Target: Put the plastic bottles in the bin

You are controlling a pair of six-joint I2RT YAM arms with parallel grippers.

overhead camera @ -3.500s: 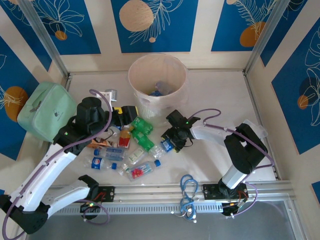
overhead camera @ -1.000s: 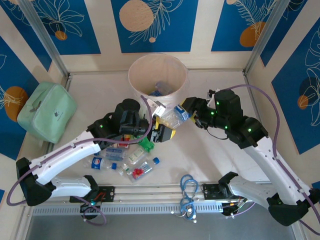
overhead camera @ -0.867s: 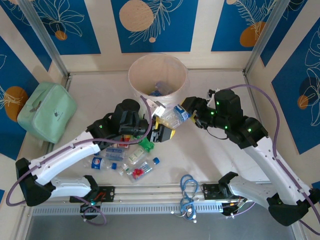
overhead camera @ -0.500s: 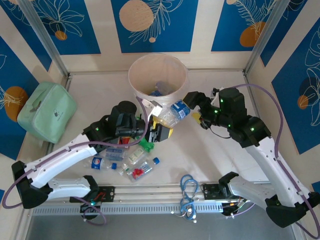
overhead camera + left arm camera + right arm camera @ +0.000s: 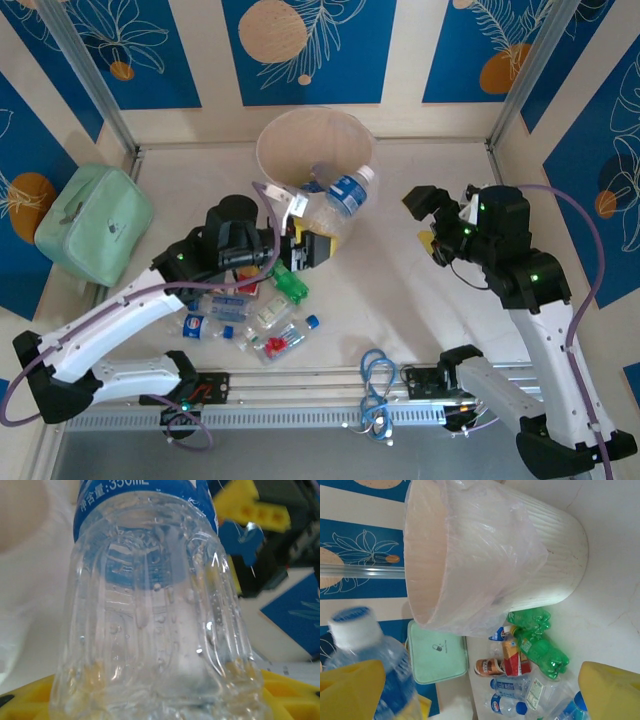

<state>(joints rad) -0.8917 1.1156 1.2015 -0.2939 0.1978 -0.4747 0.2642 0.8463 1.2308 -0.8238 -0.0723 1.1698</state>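
The left gripper carries the held bottle outward over the bin's opening (image 5: 312, 150) next and releases it, since the bottle still tilts across the bin's near rim.
My left gripper (image 5: 312, 225) is shut on the base of a clear plastic bottle (image 5: 342, 195) with a blue label. The bottle tilts up over the near right rim of the cream bin (image 5: 268, 140), cap toward the bin. In the left wrist view this bottle (image 5: 150, 605) stands between my yellow fingertips (image 5: 292, 695). My right gripper (image 5: 428, 222) is open and empty, to the right of the bin and apart from the bottle. Its wrist view has the bin (image 5: 485, 555) and the held bottle (image 5: 375, 655). More bottles (image 5: 255, 310) lie in a pile on the table.
A mint-green bag (image 5: 95, 220) sits at the left wall. A blue cable coil (image 5: 375, 375) lies by the near rail. Bottles lie inside the bin's liner (image 5: 315, 182). Green bottles (image 5: 540, 652) lie just below the bin.
My right gripper has let go of the bottle, opened wide and drawn back to the right. My left gripper has closed on the bottle.
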